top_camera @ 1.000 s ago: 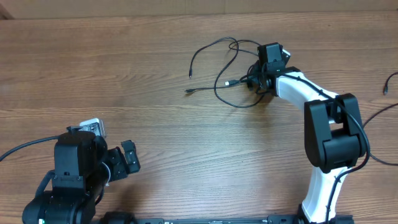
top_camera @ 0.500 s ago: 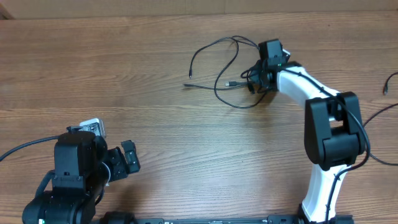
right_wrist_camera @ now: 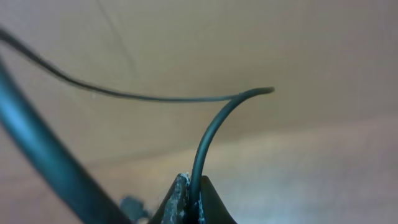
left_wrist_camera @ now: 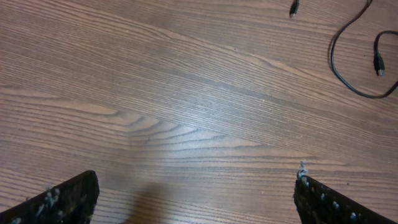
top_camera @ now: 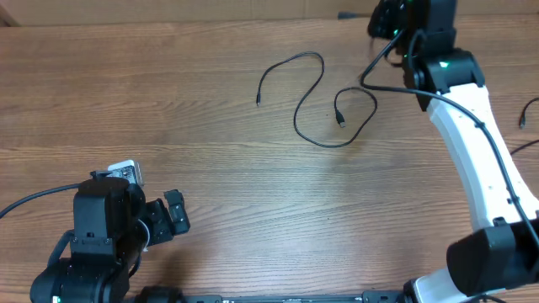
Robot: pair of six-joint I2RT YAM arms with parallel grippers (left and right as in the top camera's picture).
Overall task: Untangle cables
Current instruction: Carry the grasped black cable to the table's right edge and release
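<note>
I will move my right gripper to the right in the overhead view and down, and let go of its cable on the table's bare far corner [top_camera: 499,57], because the S-curved cable lies in the middle of the table.
One thin black cable [top_camera: 308,89] lies in a loose S-curve on the wooden table, its plug tip [top_camera: 341,120] curled inside the right-hand loop. The left wrist view shows the same cable [left_wrist_camera: 339,65] at upper right. My right gripper [top_camera: 392,18] is raised at the table's far edge. It is shut on another thin cable [right_wrist_camera: 205,146], which rises from between the pressed fingertips [right_wrist_camera: 180,202] and bends right. My left gripper [left_wrist_camera: 196,200] hovers high over bare wood near the front left, wide open with nothing between its fingers.
A further black cable [top_camera: 525,114] pokes in at the right edge of the table. A thick arm wire [top_camera: 394,87] loops out beside the right arm. The left arm's wrist and gripper fill the front left corner.
My right gripper shut on a cable in the tangle, then swung up and away to the far edge with it. The cable left on the table has spread into an open curve. The left arm stayed still.
</note>
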